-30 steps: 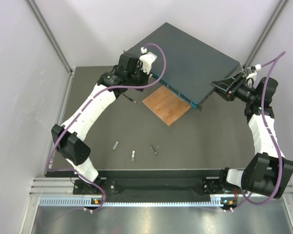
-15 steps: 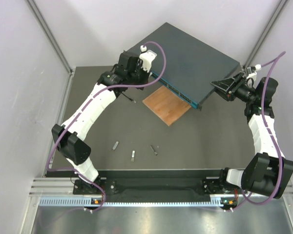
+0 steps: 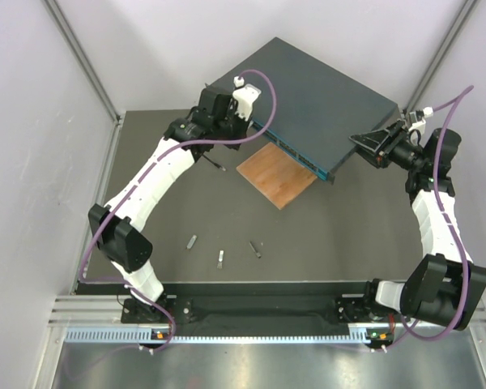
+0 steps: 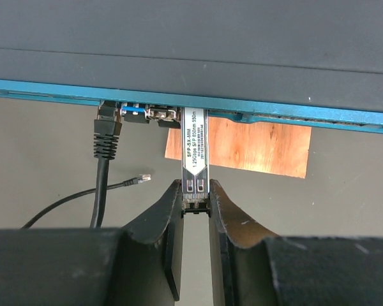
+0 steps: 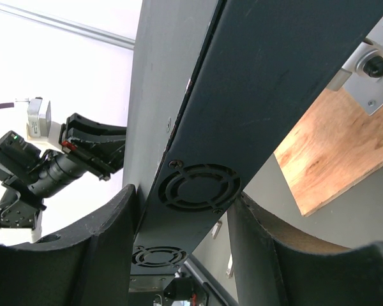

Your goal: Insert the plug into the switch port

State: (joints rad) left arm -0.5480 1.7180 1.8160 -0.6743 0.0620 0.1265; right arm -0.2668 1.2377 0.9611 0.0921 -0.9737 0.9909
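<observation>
My left gripper pushes outward toward the socket's opening [image 4: 195,109] next, then releases. The opening lies outward of it on the switch's teal side [image 4: 287,115], and the plug's labelled length still sticks out.
The switch [image 3: 312,101], a flat dark blue-grey box, lies at the back with its teal front face [image 4: 287,115] toward the left arm. My left gripper [image 4: 195,199] is shut on the plug [image 4: 195,150], a slim silver module with a printed label. The plug's far end sits in the mouth of a socket on the teal face. From above, the left gripper [image 3: 245,123] is at the switch's front left. My right gripper [image 5: 188,210] is shut on the switch's vented side [image 5: 195,188], one finger [image 5: 108,242] on each face; from above the right gripper [image 3: 366,143] is at the switch's right corner.
A thin wooden board [image 3: 277,174] lies under the switch's front edge. A black cable [image 4: 106,143] is plugged in left of the plug, and a loose cable end [image 4: 140,180] lies on the mat. Three small metal pieces [image 3: 220,258] lie near the front.
The left wrist has edged slightly toward the switch's front face. The right arm and the switch have not moved.
</observation>
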